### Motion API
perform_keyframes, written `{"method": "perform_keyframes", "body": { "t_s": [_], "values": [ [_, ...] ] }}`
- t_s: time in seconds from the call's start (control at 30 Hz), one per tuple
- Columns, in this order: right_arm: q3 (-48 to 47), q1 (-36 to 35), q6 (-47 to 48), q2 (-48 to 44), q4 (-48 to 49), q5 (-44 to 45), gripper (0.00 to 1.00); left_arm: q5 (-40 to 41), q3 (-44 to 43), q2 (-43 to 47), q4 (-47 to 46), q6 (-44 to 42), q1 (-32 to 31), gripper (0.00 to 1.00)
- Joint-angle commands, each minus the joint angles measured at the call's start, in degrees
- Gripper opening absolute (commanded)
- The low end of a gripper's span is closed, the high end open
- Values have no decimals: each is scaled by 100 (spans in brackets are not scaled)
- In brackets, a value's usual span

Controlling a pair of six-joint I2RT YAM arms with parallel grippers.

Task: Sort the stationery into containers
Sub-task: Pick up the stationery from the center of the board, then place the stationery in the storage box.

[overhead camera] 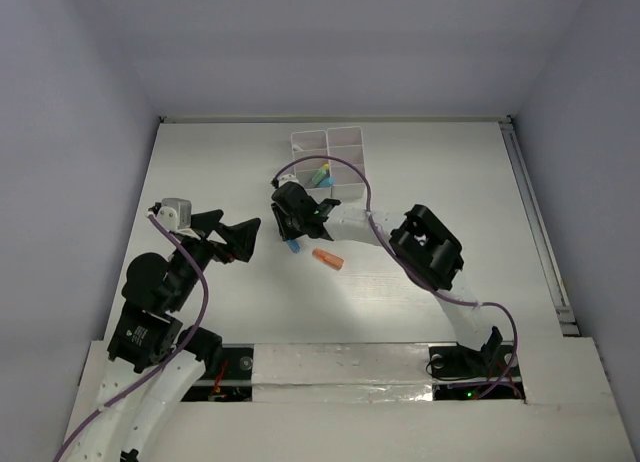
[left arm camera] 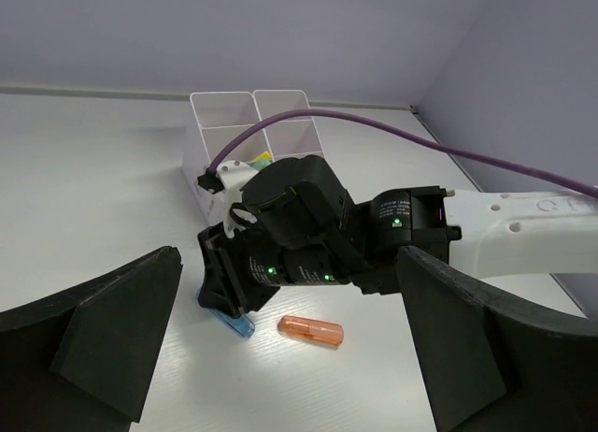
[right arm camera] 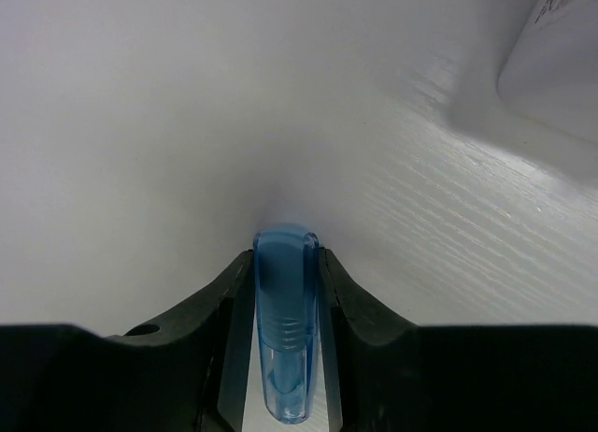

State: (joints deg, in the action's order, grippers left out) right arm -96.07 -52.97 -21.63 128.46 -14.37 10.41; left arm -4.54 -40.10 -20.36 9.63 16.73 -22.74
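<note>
The containers have tall sides all around, so my right gripper will next lift outward and to the right in the top view, over the containers' far section [overhead camera: 345, 137], and let go of the marker.
A short blue marker [right arm camera: 285, 329] lies on the white table, and my right gripper [right arm camera: 285, 259] is shut on it, one black finger pressing each side. From above, the blue marker [overhead camera: 294, 248] pokes out under the right gripper [overhead camera: 292, 238]. An orange marker [overhead camera: 327, 259] lies loose just to its right, also seen in the left wrist view as the orange marker [left arm camera: 311, 330] beside the blue marker [left arm camera: 229, 322]. The white containers [overhead camera: 328, 142] stand just behind, and one compartment holds green, yellow and blue pieces [overhead camera: 320, 172]. My left gripper [overhead camera: 238, 228] hovers open to the left, with nothing in it.
The right arm [overhead camera: 425, 244] reaches across the table's middle from the right, with a purple cable looping over it. A corner of the containers [right arm camera: 561, 58] shows at the upper right of the right wrist view. Grey walls close in the table on three sides.
</note>
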Motion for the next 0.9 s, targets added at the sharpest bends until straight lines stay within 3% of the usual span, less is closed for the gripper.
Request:
{"method": "perform_keyframes", "body": {
  "t_s": [0.0, 0.37, 0.53, 0.87],
  "values": [
    [53, -47, 124, 32, -499, 356, 14, -83, 28, 50, -277, -56, 33, 99],
    [185, 787, -87, -1560, 1655, -821, 6, -74, 28, -12, -268, -56, 86, 99],
    [106, 1559, -87, -1579, 2236, -1260, 3, -100, 28, -38, -242, -73, 86, 99],
    [-165, 2510, 122, -1114, 3493, -682, 3, -126, 37, -91, -260, -82, 86, 99]
  ]
}}
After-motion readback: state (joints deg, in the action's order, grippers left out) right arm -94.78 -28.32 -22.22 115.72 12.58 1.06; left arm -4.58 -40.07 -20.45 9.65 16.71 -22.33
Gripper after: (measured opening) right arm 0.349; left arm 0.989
